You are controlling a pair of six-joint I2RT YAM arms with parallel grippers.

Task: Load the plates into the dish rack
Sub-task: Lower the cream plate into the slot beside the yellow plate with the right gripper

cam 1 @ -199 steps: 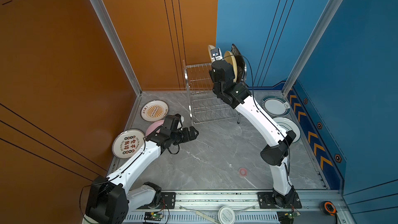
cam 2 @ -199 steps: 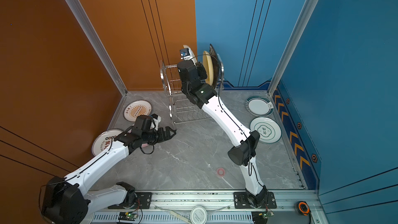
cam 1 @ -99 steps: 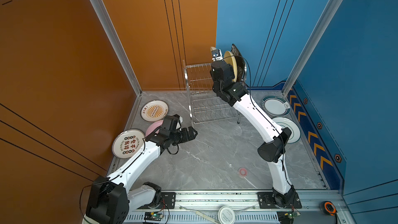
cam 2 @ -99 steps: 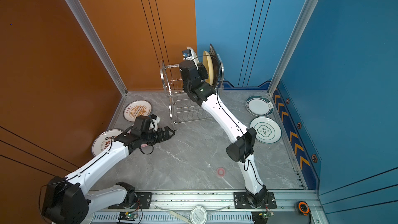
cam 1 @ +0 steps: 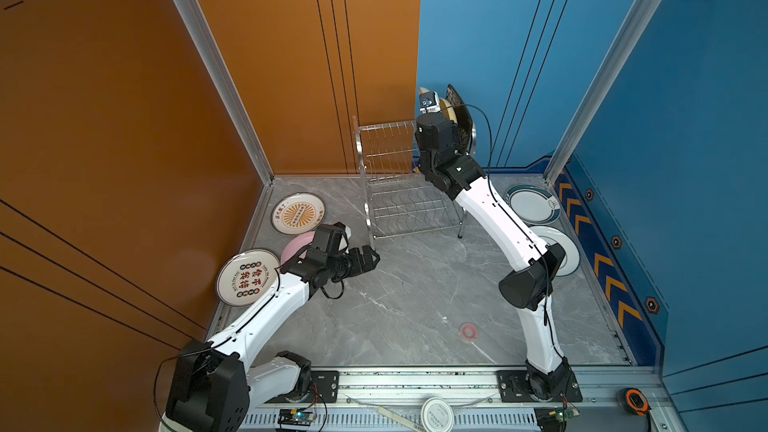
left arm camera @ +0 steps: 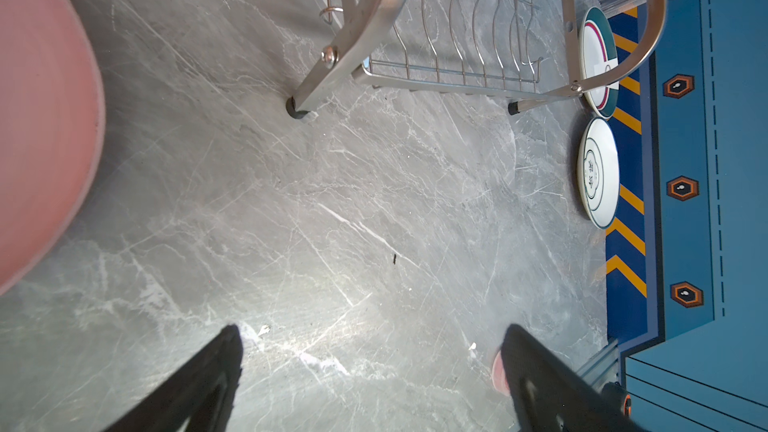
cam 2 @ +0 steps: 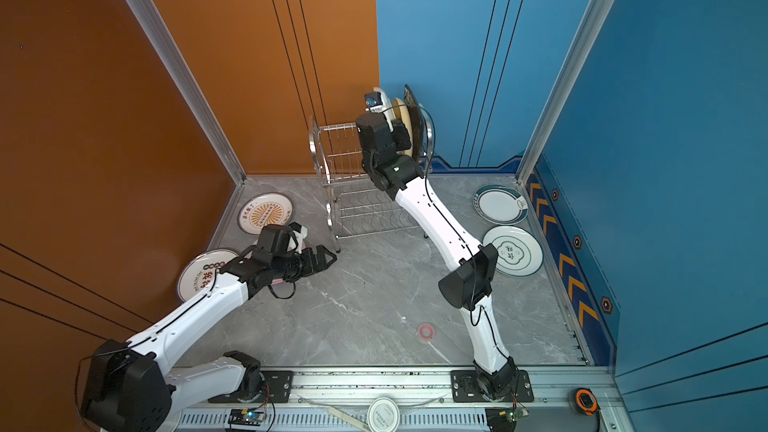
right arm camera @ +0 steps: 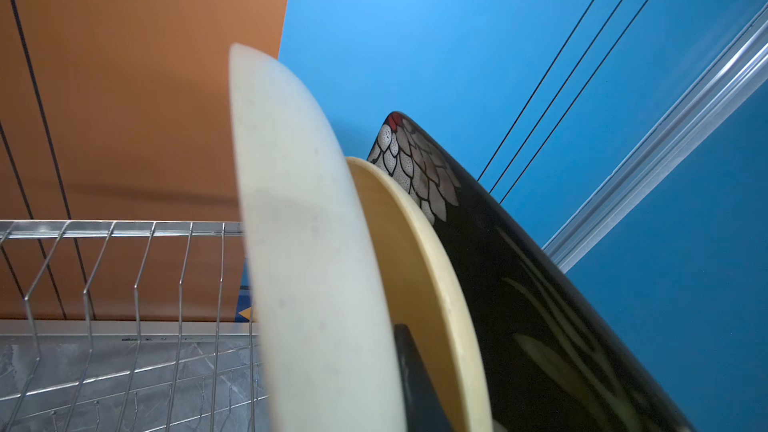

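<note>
My right gripper needs to move down next, beside the cream-yellow plate (right arm camera: pixel 419 268) in the rack's top shelf, to release the pale cream plate. The pale cream plate's rim is still higher.
My right gripper (right arm camera: pixel 365 367) is shut on a pale cream plate (right arm camera: pixel 307 243), held upright over the dish rack (cam 1: pixel 390 151) top tier. It stands beside a cream-yellow plate (right arm camera: pixel 419 268) and a black floral plate (right arm camera: pixel 528 284). My left gripper (cam 1: pixel 370 259) hovers open and empty over the floor, near the rack's front leg (left arm camera: pixel 353 35). A pink plate (cam 1: pixel 297 245) lies under that arm's wrist. Two orange-print plates (cam 1: pixel 298 214) (cam 1: pixel 248 277) lie at the left. Two teal-rimmed plates (cam 1: pixel 534 203) (cam 1: pixel 561 247) lie at the right.
The rack stands at the middle of the back wall, with its wavy lower shelf (cam 2: pixel 365 209) bare. A round white lid (cam 1: pixel 436 413) and a tape measure (cam 1: pixel 636 401) sit on the front rail. A small red ring (cam 1: pixel 468 331) marks the marble floor.
My right gripper has carried the cream plate slightly rightward at the rack's top, toward the standing plates. The left arm has hardly moved and stays open.
</note>
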